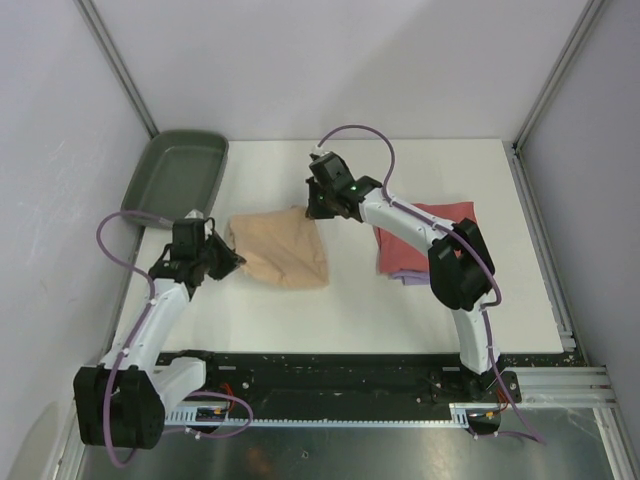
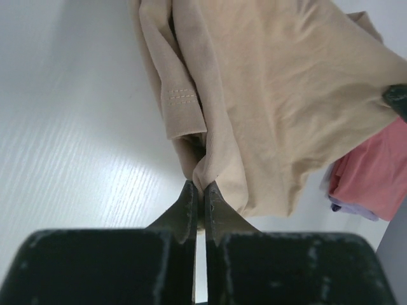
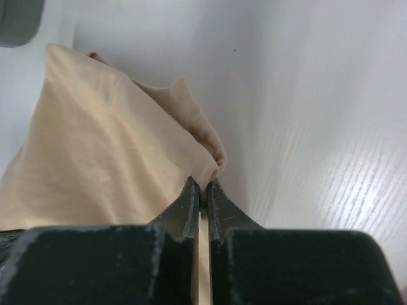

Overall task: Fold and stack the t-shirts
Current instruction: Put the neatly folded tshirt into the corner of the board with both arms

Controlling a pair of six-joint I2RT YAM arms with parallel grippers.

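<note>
The folded coral-red t-shirt lies to my right gripper's right in the top view. The right gripper next carries the tan cloth over the coral-red t-shirt's far corner (image 1: 464,210) and releases.
The tan t-shirt (image 1: 280,248) hangs folded and spread out between my two grippers over the white table. My left gripper (image 1: 234,260) is shut on its left edge; in the left wrist view the cloth (image 2: 267,95) is pinched at the fingertips (image 2: 198,189). At the shirt's upper right corner my right gripper (image 1: 315,208) is shut on a fold of the tan cloth (image 3: 95,165), pinched at its tips (image 3: 203,185). A coral-red t-shirt (image 1: 435,235) lies folded on the right, partly under the right arm, on top of a pale lavender one (image 1: 405,276).
A dark green tray (image 1: 178,170) sits at the table's back left corner. Grey walls with metal posts close in the table on the left, back and right. The black base rail (image 1: 330,375) runs along the near edge.
</note>
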